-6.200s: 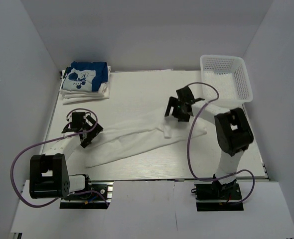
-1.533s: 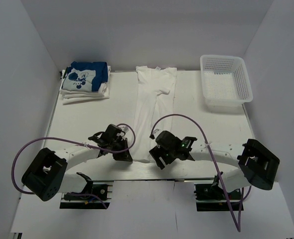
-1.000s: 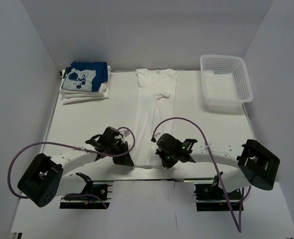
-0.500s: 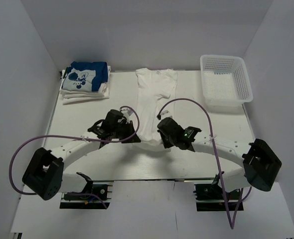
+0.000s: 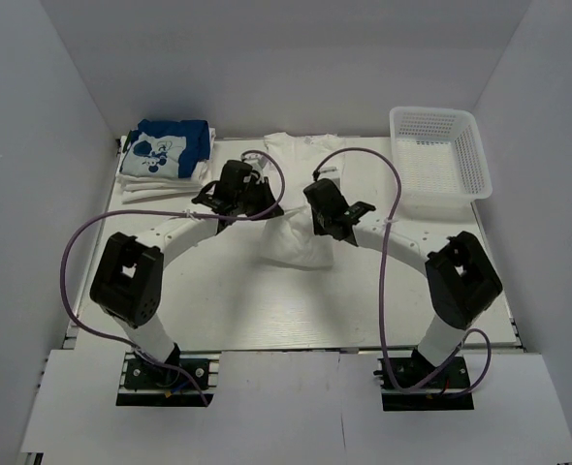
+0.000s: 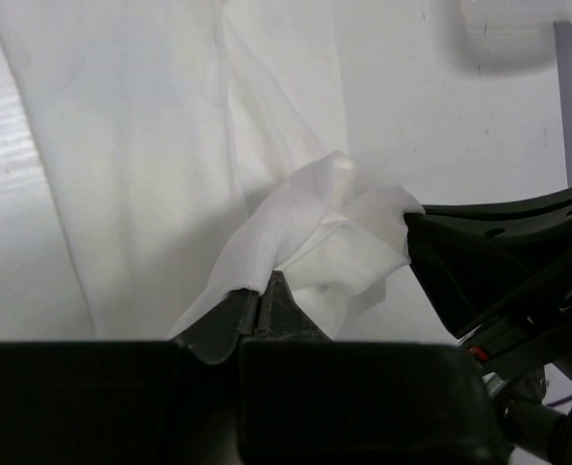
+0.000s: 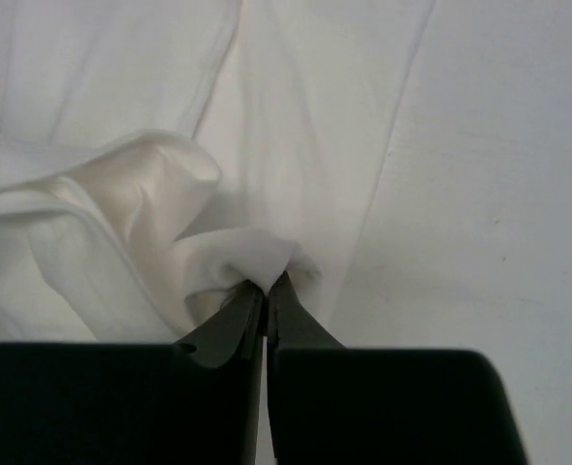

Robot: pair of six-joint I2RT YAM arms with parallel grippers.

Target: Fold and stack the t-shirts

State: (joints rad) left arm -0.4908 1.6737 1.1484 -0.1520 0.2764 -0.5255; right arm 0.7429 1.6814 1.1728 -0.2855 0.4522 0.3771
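My left gripper will next carry the hem of the shirt outward over the shirt's far part (image 5: 300, 155) (image 6: 160, 107), which is still uncovered, and then lower it there to let go.
A white t-shirt (image 5: 297, 248) lies lengthwise at mid-table, its near part lifted and doubled back over the rest. My left gripper (image 5: 267, 205) is shut on the shirt's hem (image 6: 296, 228), pinched at the jaw tips (image 6: 261, 289). My right gripper (image 5: 321, 221) is shut on a bunched corner of the same shirt (image 7: 252, 257), gripped at the tips (image 7: 267, 283). Both grippers hover close together over the shirt's middle. At the far left lies a stack of folded t-shirts (image 5: 160, 182), with the blue printed one (image 5: 174, 145) on top.
A white mesh basket (image 5: 479, 160) stands at the far right corner. The right arm's black body (image 6: 504, 254) shows in the left wrist view, close beside the left jaws. Purple cables arc over both arms. Grey walls enclose the table on three sides.
Both grippers have carried the shirt's near hem away from the front edge toward the far end, doubling the shirt over itself. Both were open earlier and have since shut.
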